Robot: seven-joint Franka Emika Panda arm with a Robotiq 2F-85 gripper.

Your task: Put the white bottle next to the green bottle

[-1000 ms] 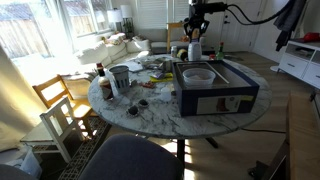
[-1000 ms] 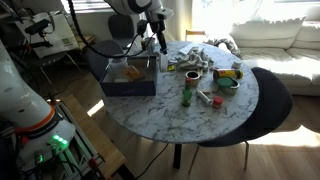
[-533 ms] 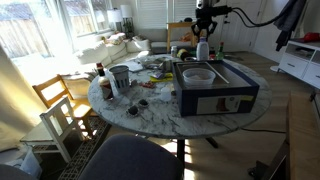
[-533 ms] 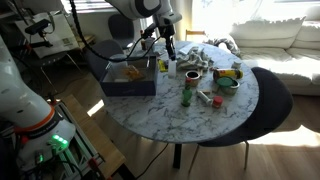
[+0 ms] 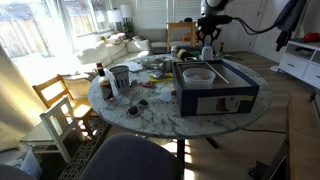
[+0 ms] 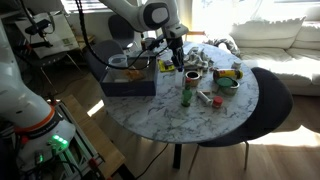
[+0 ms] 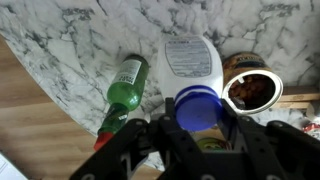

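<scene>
I should next lower the white bottle in my gripper to the marble beside the green bottle and release it, only a small gap apart.
In the wrist view my gripper (image 7: 200,118) is shut on the white bottle (image 7: 192,60), a white bottle with a blue cap and a printed label, with one finger on each side of the cap. The bottle hangs above the marble table (image 7: 80,40). The green bottle (image 7: 125,88) is just to its left on the marble, a small gap apart. In both exterior views the gripper (image 5: 208,44) (image 6: 177,58) holds the bottle (image 5: 207,52) over the table's far part, beside the blue box. A green bottle (image 6: 186,96) stands near the table's middle.
An open round tin with brown contents (image 7: 252,90) sits close to the right of the held bottle. A large blue box (image 5: 215,88) (image 6: 130,75), a grey metal pot (image 5: 120,76), a dark brown bottle with a red cap (image 5: 102,82) and small clutter occupy the table. A wooden chair (image 5: 60,105) stands beside it.
The gripper has carried the white bottle sideways, away from the blue box's far corner and out over the open marble by the green bottle. It has stayed shut on the bottle.
</scene>
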